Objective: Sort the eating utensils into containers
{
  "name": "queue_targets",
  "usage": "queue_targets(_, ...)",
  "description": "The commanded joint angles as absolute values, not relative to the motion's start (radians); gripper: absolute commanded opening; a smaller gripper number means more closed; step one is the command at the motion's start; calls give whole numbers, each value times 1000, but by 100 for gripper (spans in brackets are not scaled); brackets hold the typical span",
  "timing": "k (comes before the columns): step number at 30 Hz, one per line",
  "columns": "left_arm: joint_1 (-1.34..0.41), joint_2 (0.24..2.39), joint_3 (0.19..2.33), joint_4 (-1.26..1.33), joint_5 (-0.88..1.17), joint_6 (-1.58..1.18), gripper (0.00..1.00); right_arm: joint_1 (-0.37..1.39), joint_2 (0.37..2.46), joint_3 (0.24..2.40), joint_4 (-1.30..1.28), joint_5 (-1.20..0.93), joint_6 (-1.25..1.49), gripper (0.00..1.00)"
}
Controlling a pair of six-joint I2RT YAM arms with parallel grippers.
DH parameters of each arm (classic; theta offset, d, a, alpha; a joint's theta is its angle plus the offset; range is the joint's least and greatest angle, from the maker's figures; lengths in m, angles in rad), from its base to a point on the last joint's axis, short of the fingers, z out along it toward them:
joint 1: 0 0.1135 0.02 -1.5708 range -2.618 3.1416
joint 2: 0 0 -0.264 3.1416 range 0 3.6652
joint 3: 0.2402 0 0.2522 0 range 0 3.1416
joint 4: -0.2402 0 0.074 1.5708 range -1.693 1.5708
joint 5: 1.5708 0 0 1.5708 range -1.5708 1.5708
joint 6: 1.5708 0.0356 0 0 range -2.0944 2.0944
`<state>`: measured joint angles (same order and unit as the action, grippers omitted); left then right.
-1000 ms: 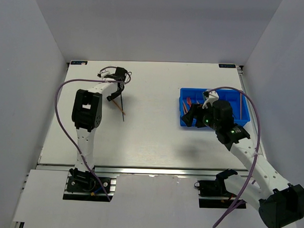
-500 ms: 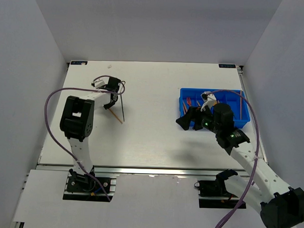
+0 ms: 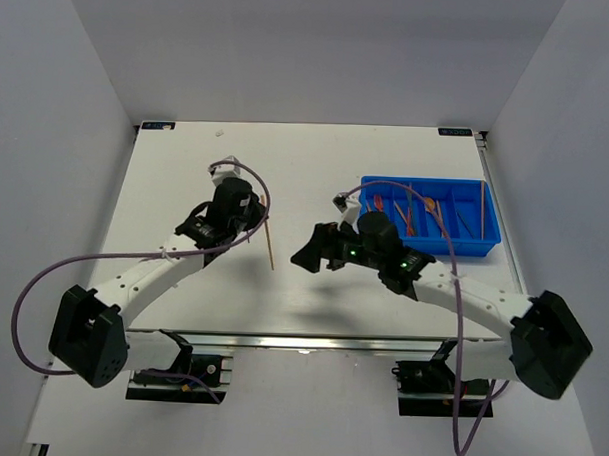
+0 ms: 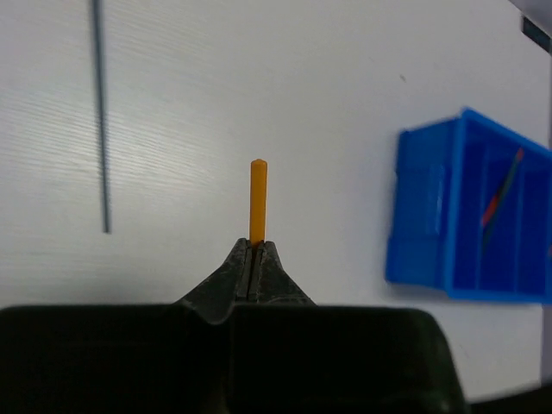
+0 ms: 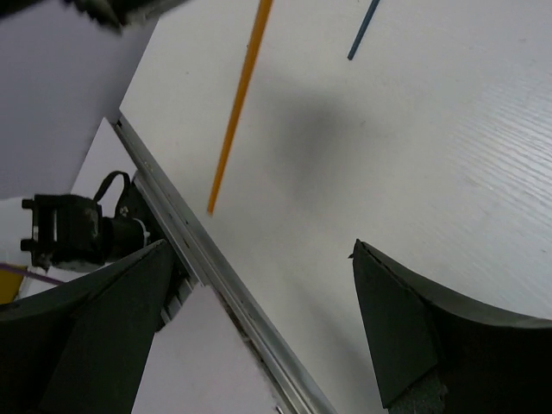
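Note:
My right gripper goes outward and to the left in the top view next. It goes onto the orange stick's bare middle (image 3: 268,239) (image 5: 241,97), since my left gripper holds the stick farther out.
My left gripper (image 3: 255,222) (image 4: 256,244) is shut on an orange stick (image 3: 270,247) (image 4: 258,200), held above the table left of centre and pointing toward the near edge. A dark stick (image 4: 102,112) (image 5: 362,30) lies on the table near it; the top view does not show it. The blue tray (image 3: 424,246) (image 4: 431,216) sits at the right and holds several red, orange and dark utensils (image 3: 405,206). My right gripper (image 3: 309,254) (image 5: 259,250) hovers open and empty left of the tray, near the orange stick (image 5: 238,102).
The two arms reach toward each other over the middle of the white table (image 3: 317,158). The table's metal front rail (image 5: 198,250) runs along the near edge of the table. Grey walls close in both sides and the back.
The left gripper shut on the orange stick, lifted it and swung it right toward the centre. The right gripper left the tray, moved left over the table and opened wider.

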<state>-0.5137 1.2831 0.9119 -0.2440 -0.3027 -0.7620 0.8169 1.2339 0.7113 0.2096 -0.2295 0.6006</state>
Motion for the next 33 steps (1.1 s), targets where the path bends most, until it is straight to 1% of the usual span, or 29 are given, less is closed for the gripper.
queue_targets(1, -583, 1241, 867, -155, -184, -784, 0, 867, 1311, 807, 334, -123, 702, 89)
queue_targets(4, -623, 1200, 847, -114, -153, -799, 0, 882, 1359, 834, 345, -62, 745, 89)
queue_targets(7, -635, 1170, 818, -68, -106, -821, 0, 884, 1409, 859, 365, -52, 762, 85)
queue_targets(10, -641, 1151, 801, -51, -89, -841, 0, 882, 1457, 885, 367, -54, 765, 76)
queue_targets(11, -641, 1146, 795, -46, -83, -845, 0, 884, 1465, 896, 367, -46, 764, 70)
queue_targets(13, -644, 1132, 772, -17, -63, -862, 0, 884, 1483, 902, 380, -37, 761, 65)
queue_targets(15, -644, 1127, 765, -8, -55, -865, 0, 882, 1489, 905, 409, -43, 753, 38)
queue_targets(16, -644, 1127, 765, -8, -57, -865, 0, 884, 1493, 908, 417, -48, 747, 21)
queue_targets(17, -644, 1129, 768, -12, -61, -859, 19, 882, 1490, 913, 417, -40, 733, 0)
queue_targets(18, -644, 1131, 776, -20, -67, -853, 37, 881, 1488, 916, 411, -34, 718, 0)
queue_targets(19, -644, 1134, 790, -43, -83, -842, 61, 874, 1483, 922, 391, -22, 700, 0)
queue_targets(20, -644, 1134, 811, -73, -104, -812, 96, 864, 1479, 930, 358, -6, 680, 0)
queue_targets(21, -644, 1131, 871, -162, -133, -792, 98, 826, 1468, 937, 281, 41, 628, 0)
queue_targets(23, -644, 1114, 938, -266, -222, -715, 98, 761, 1430, 940, 182, 116, 568, 0)
queue_targets(24, -644, 1106, 1000, -375, -262, -691, 98, 670, 1413, 940, 88, 138, 533, 0)
queue_targets(26, -644, 1069, 1037, -467, -359, -623, 98, 567, 1378, 940, 16, 213, 387, 0)
queue_targets(27, -644, 1052, 1045, -535, -385, -606, 98, 473, 1373, 946, -17, 244, 326, 0)
queue_targets(28, -644, 1037, 1039, -560, -400, -586, 98, 430, 1373, 959, -69, 283, 192, 0)
queue_targets(29, -644, 1002, 1031, -577, -409, -553, 98, 393, 1376, 959, -71, 354, 119, 0)
queue_targets(30, -644, 985, 1002, -590, -399, -536, 98, 324, 1379, 951, -52, 376, 56, 0)
queue_targets(31, -644, 970, 987, -597, -388, -519, 98, 286, 1381, 927, 27, 374, -1, 0)
queue_targets(32, -644, 957, 973, -601, -367, -494, 98, 252, 1382, 913, 70, 370, -126, 0)
queue_targets(33, -644, 937, 960, -618, -361, -485, 98, 186, 1396, 907, 110, 377, -161, 0)
